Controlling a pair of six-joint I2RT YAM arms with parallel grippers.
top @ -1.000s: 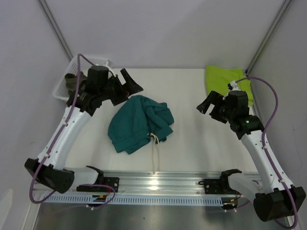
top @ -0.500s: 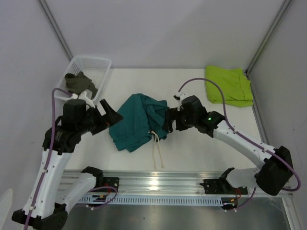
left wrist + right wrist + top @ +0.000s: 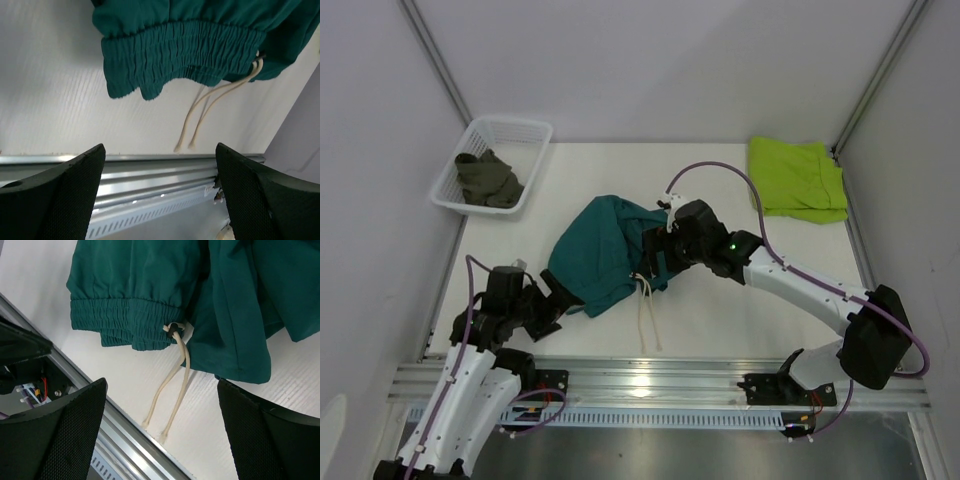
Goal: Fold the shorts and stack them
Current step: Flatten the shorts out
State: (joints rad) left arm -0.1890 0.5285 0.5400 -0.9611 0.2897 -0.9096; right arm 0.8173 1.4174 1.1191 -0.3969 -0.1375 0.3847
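The left gripper moves outward and lowers its open fingers over the bunched fold by the waistband's end (image 3: pixel 114 24) next, because that cloth still lies beyond the fingers.
The teal shorts (image 3: pixel 603 252) lie crumpled mid-table, waistband toward the front, cream drawstring (image 3: pixel 645 318) trailing to the rail. They show in the left wrist view (image 3: pixel 180 45) and the right wrist view (image 3: pixel 165 290). The lime-green shorts (image 3: pixel 796 177) lie folded at the back right. The dark olive shorts (image 3: pixel 488 179) sit in the white basket (image 3: pixel 525 130). My left gripper (image 3: pixel 560 298) is open and empty at the teal shorts' front left edge. My right gripper (image 3: pixel 655 258) is open and empty above their right side.
A metal rail (image 3: pixel 650 375) runs along the table's front edge. Grey walls close in the left, back and right. The basket stands at the back left corner.
The left arm has swung from the basket down to the front left of the teal shorts. The right arm has reached from the right side to over the shorts' right edge.
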